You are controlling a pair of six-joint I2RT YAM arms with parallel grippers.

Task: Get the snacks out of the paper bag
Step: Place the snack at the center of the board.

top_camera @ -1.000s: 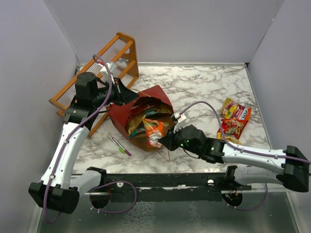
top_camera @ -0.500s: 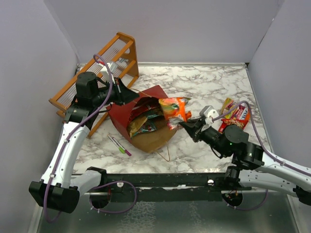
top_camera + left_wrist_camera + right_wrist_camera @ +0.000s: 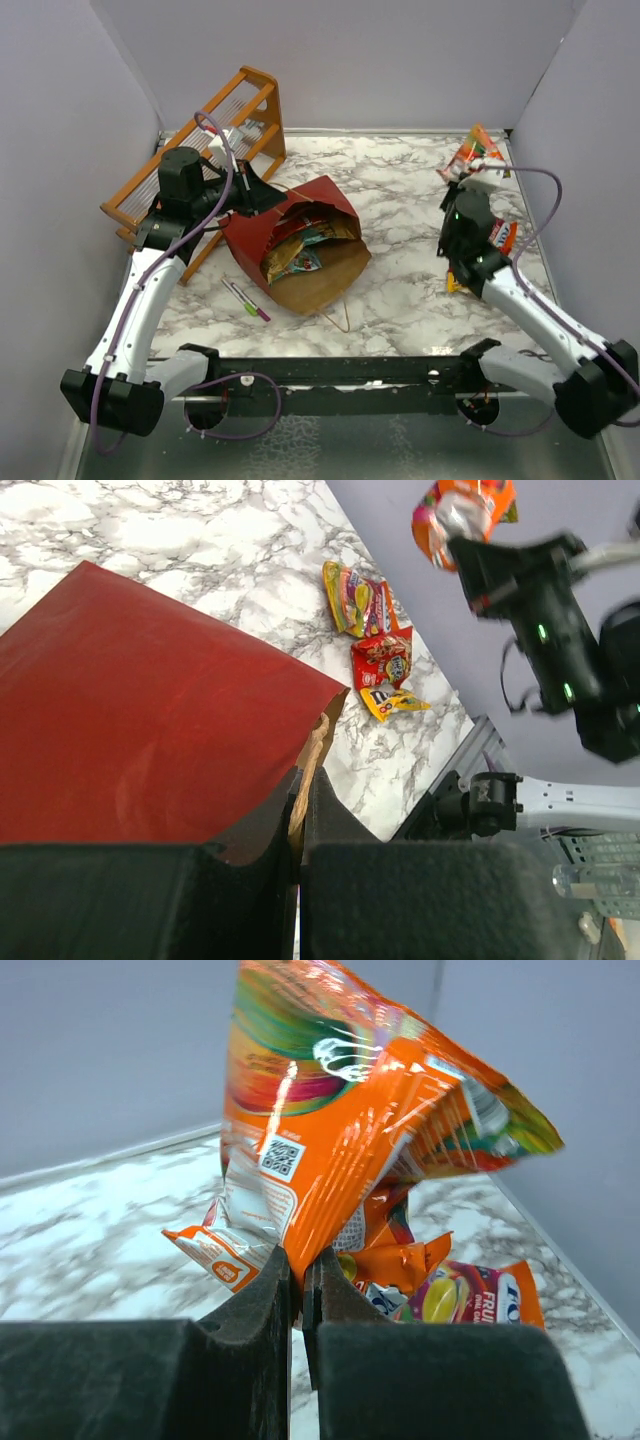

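Observation:
My right gripper goes down and outward next, tilting downward, and lays the orange packet [image 3: 474,150] beyond the other snacks [image 3: 497,237] by the wall, where bare marble shows.
The dark red paper bag [image 3: 270,228] lies on its side mid-table, its kraft mouth open toward the front, with several snack packets [image 3: 295,255] inside. My left gripper [image 3: 262,195] is shut on the bag's upper loop handle [image 3: 315,750], holding the bag open. My right gripper [image 3: 462,180] is shut on an orange snack packet [image 3: 474,150], held in the air at the far right; the packet fills the right wrist view [image 3: 340,1130]. Other snacks [image 3: 497,237] lie on the table at the right, also in the left wrist view [image 3: 380,660].
An orange wooden rack [image 3: 195,170] stands at the back left behind the left arm. Green and pink markers [image 3: 245,298] lie in front of the bag. Grey walls enclose the marble table [image 3: 400,180]. A tan loop handle [image 3: 340,318] trails from the bag's mouth.
My right gripper pulled the orange packet out of the bag's mouth, then swung right and back, lifting it to the far right corner. The left arm and bag stayed still.

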